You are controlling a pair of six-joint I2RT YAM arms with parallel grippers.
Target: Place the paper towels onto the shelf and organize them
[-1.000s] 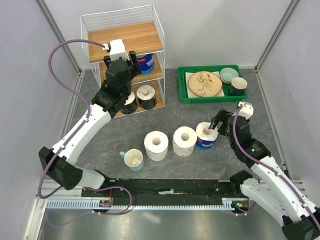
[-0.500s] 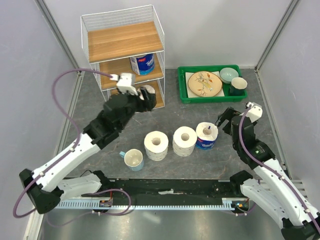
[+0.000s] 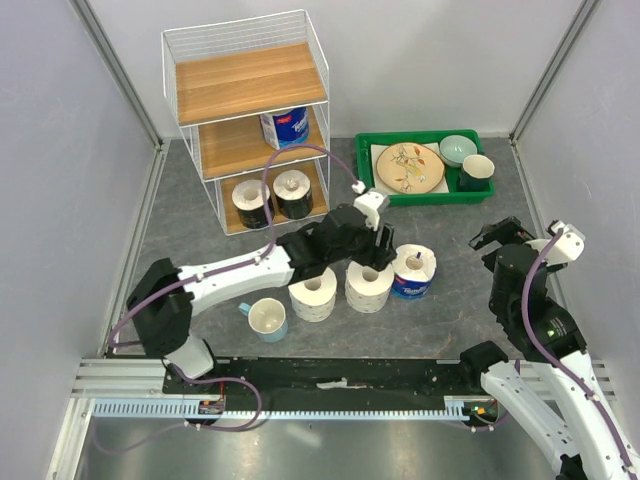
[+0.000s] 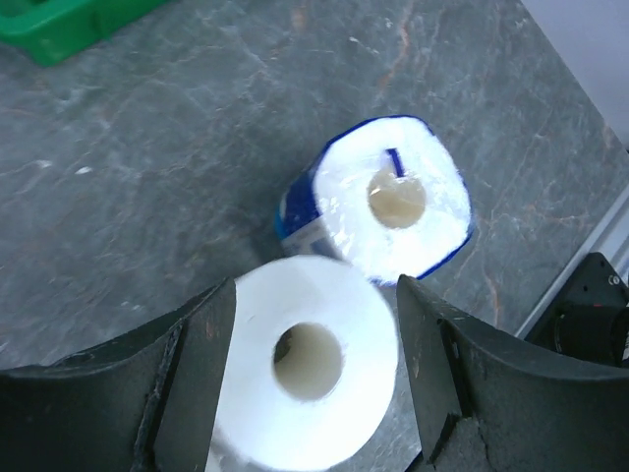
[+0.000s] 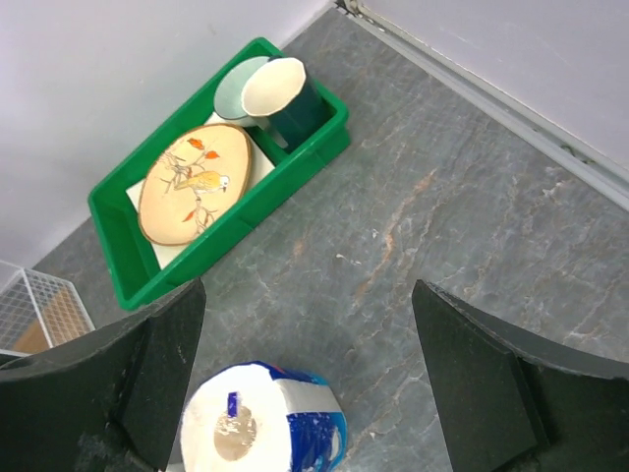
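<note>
The blue-wrapped roll's shelf-side rim is below my left gripper and to its right in the top view. I will move across and down next, with one finger going into the roll's open core.
The shelf stands at the back left. A blue-wrapped roll sits on its middle tier and two dark-wrapped rolls on its bottom tier. Two large white rolls and a blue-wrapped roll stand upright on the table. My left gripper is open, its fingers straddling the right large roll from above; the blue-wrapped roll is just beyond. My right gripper is wide open and empty, right of the blue-wrapped roll.
A pale cup with a blue handle stands left of the large rolls. A green tray with a plate, bowl and dark cup is at the back right, also in the right wrist view. The shelf's top tier holds nothing.
My left arm swung from the shelf down and right to the right large roll. My right gripper drew back to the right, away from the blue-wrapped roll.
</note>
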